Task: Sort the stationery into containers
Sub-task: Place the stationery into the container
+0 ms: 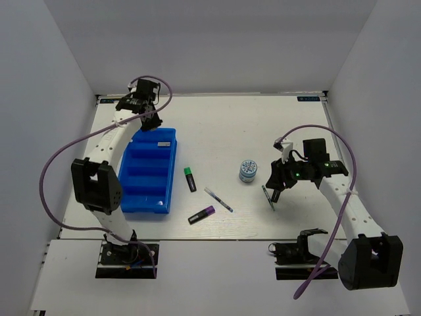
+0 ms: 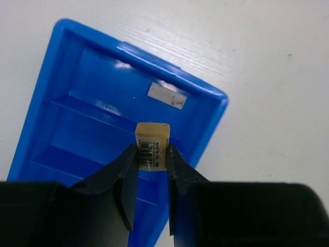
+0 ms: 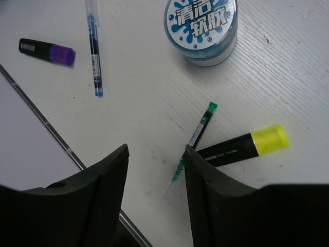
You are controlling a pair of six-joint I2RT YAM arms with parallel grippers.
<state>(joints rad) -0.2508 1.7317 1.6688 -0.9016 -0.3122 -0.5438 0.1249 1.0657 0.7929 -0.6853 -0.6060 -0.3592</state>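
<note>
The left gripper lowers into the end section of the blue tray next and releases the small pale eraser, since a second pale eraser lies there.
My left gripper (image 2: 152, 154) is shut on a small pale eraser (image 2: 152, 145) with a barcode label and hangs over the far end of the blue tray (image 2: 216, 98). A second pale eraser (image 2: 167, 96) lies in the tray's end compartment. My right gripper (image 3: 156, 152) stands part open, well above the table. A thin green pen (image 3: 195, 146) lies by its right finger, next to a yellow-capped highlighter (image 3: 241, 146). The blue-white tin (image 3: 201, 28), a blue pen (image 3: 93, 49) and a purple-capped highlighter (image 3: 47, 51) lie further off. A green-capped highlighter (image 1: 189, 179) lies right of the tray (image 1: 150, 191).
The table's near edge, with a metal strip (image 3: 46, 128), runs close behind my right gripper (image 1: 273, 191). White walls enclose the table on three sides. My left arm (image 1: 105, 151) arches along the tray's left side.
</note>
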